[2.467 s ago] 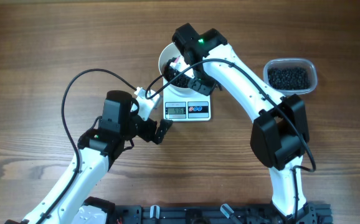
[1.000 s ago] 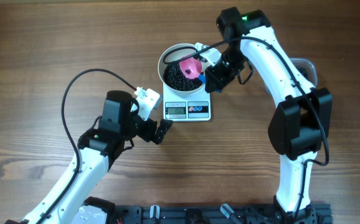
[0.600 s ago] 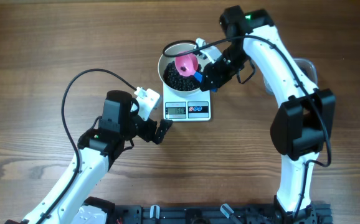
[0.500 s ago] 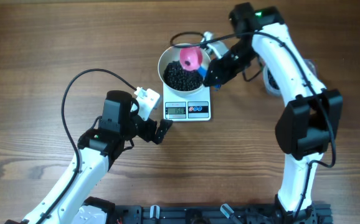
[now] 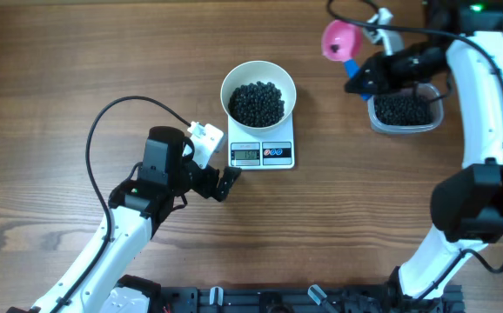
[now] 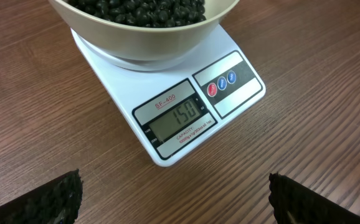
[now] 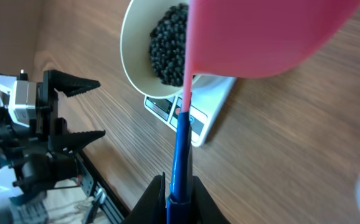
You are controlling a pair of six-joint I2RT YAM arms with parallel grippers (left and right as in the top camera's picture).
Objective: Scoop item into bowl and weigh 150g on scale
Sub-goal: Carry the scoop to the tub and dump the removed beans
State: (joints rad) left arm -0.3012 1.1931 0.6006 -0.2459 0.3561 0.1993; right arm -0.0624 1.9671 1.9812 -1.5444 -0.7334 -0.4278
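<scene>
I will move my right gripper over the tub, which is below it and to its right in the overhead view, then lower the scoop [image 5: 338, 39] inside and release, as the target weight is displayed.
The white bowl [image 5: 226, 94] sits on the white scale [image 5: 278, 155] and holds a heap of black beans, the item [image 5: 258, 103]. In the left wrist view the scale's display [image 6: 179, 117] reads 150. My left gripper [image 5: 225, 184] rests open just left of the scale's front, nothing between its fingers [image 6: 55, 199]. My right gripper [image 5: 365, 80] is shut on the blue handle [image 7: 183, 143] of a pink scoop [image 5: 338, 39], held in the air to the right of the bowl, beside the tub. Whether the scoop holds anything I cannot tell.
A clear plastic tub [image 5: 434, 96] with more black beans stands at the right, under my right arm. A black rail runs along the table's front edge [image 5: 278, 300]. The left arm's cable loops over the table at the left [image 5: 95, 139].
My right gripper has carried the pink scoop up off the bowl and to the right, next to the tub. The left arm has not moved.
</scene>
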